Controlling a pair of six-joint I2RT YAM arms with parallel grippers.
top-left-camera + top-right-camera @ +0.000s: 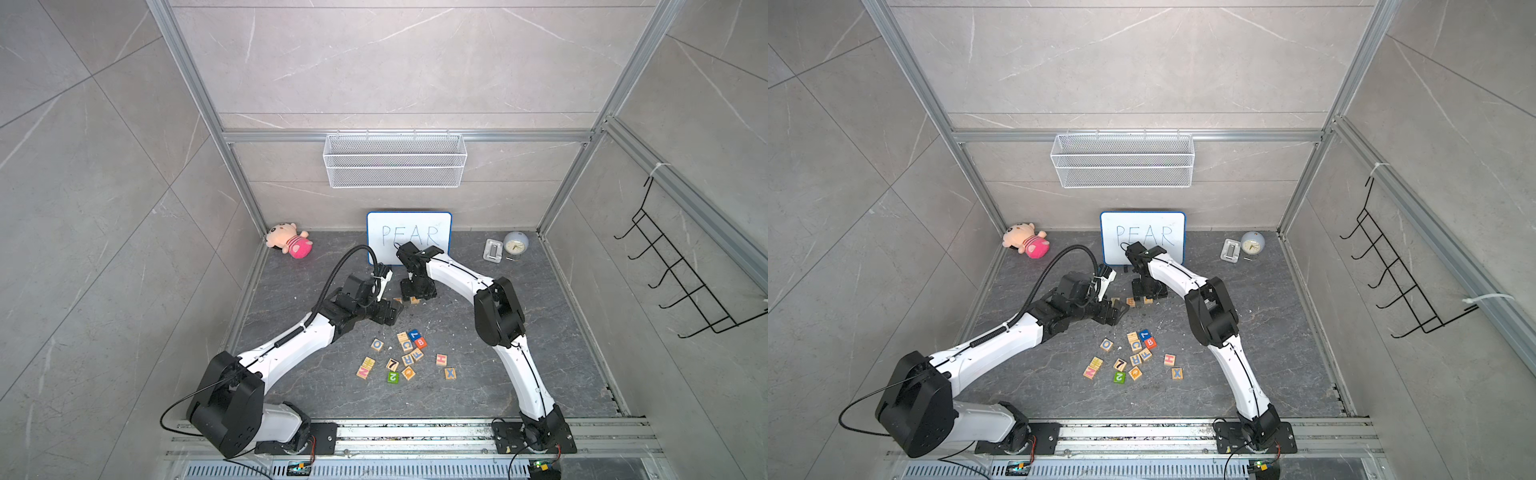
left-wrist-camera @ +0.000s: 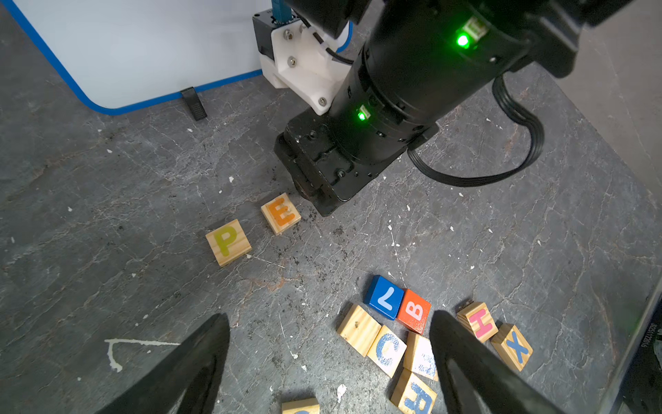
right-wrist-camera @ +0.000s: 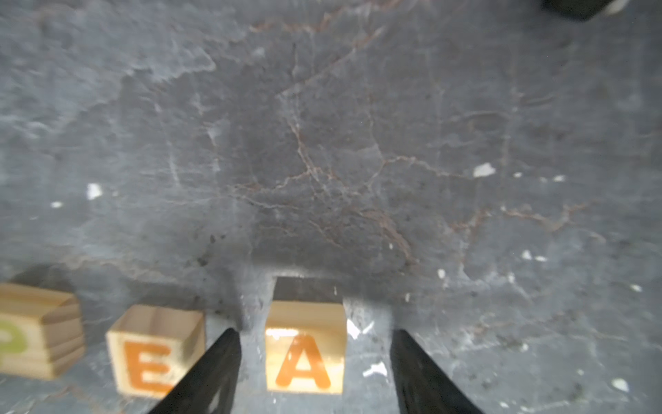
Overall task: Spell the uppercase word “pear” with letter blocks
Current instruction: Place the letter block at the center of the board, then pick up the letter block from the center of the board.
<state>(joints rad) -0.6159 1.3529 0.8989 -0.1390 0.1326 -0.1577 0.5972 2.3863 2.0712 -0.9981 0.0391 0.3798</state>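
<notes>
The row still needs the bluish R (image 1: 407, 360), so I should next lift my right gripper clear of the A, swing it back over the pile and lower it around the R.
Three letter blocks stand in a row on the dark floor in front of the whiteboard: yellow P (image 2: 228, 242), orange E (image 2: 281, 213) and orange A (image 3: 305, 353). My right gripper (image 3: 315, 331) points down over the A. It is open, with floor showing between each finger and the block. The bluish R (image 2: 415, 394) lies in the loose pile nearer the front, seen also in a top view as R (image 1: 407, 359). My left gripper (image 2: 329, 317) hangs open above bare floor between the row and the pile, holding nothing.
The pile also holds blocks C (image 2: 387, 349), B (image 2: 413, 310), H (image 2: 480, 320), X (image 2: 514, 346) and a green 2 (image 1: 392, 377). The whiteboard (image 1: 409, 237) stands on small black feet in front of the back wall. A plush toy (image 1: 291, 243) lies back left, a clock (image 1: 516, 244) back right.
</notes>
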